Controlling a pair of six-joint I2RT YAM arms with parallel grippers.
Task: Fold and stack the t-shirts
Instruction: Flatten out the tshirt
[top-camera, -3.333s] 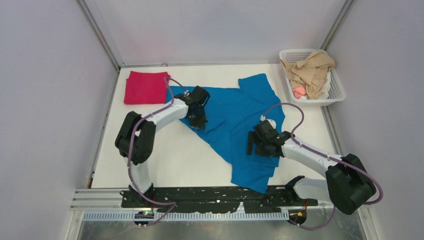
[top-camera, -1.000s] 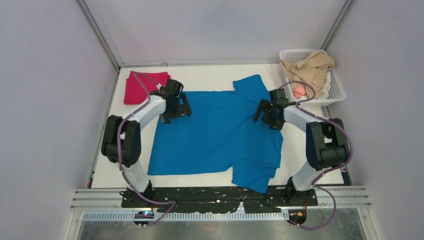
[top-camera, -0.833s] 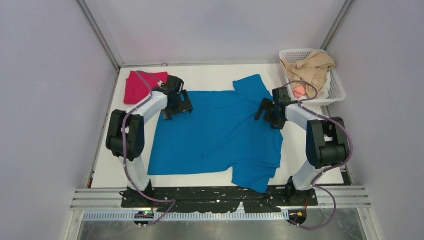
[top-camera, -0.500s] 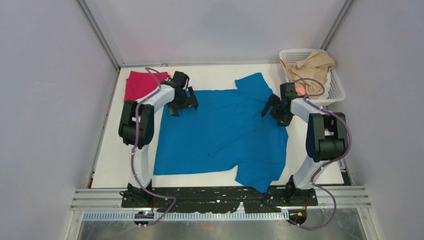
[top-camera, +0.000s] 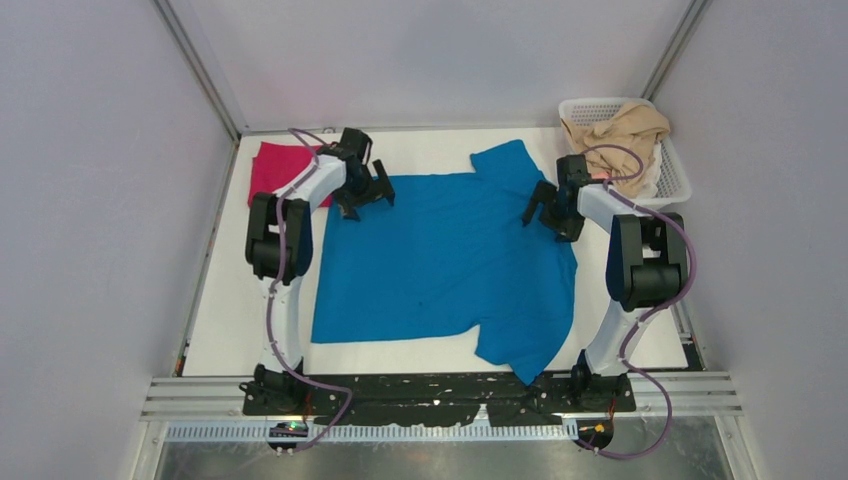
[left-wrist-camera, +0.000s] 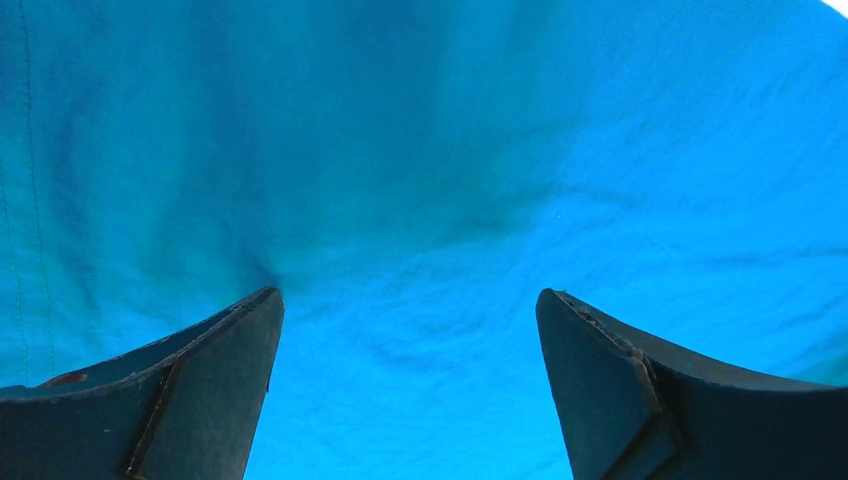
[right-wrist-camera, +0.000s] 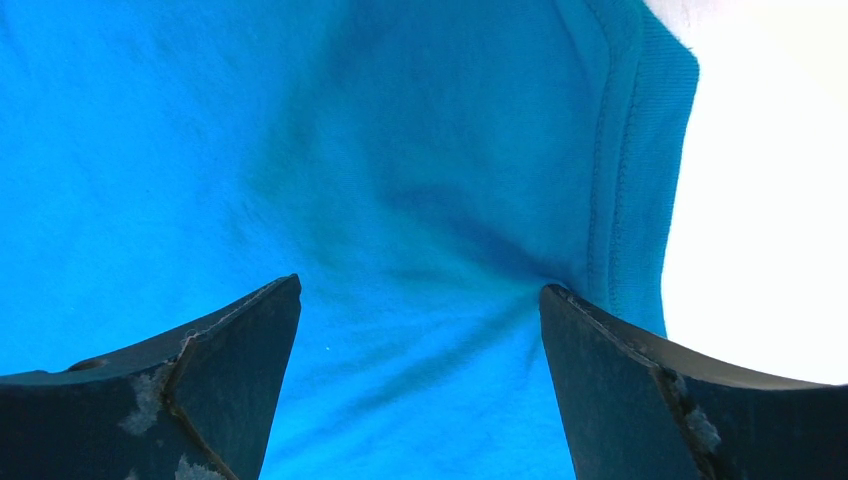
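Observation:
My left gripper lifts back over the blue t-shirt's near hem corner (top-camera: 318, 337) next and comes down there, since that corner lies toward the base from the gripper.
The bright blue t-shirt (top-camera: 445, 265) lies spread flat across the middle of the white table, one sleeve at the back and one at the front edge. The crimson t-shirt (top-camera: 272, 165) sits folded at the back left corner, partly behind the left arm. My left gripper (top-camera: 362, 196) stands open on the blue shirt's far left corner, and its fingertips (left-wrist-camera: 250, 310) press into the cloth (left-wrist-camera: 430, 150). My right gripper (top-camera: 550, 208) is open too, with its tips on the cloth beside the hemmed right edge (right-wrist-camera: 630, 150). Creases run out from both sets of tips.
A white mesh basket (top-camera: 676, 170) holding beige cloth (top-camera: 622, 135) stands at the back right, close to the right arm. Grey walls close in the table on three sides. A metal rail (top-camera: 440, 395) with the arm bases runs along the front.
The crumpled blue shirt has been pulled out flat. Over the last second both grippers slid toward the back of the table, and the shirt shifted back and slightly right with them.

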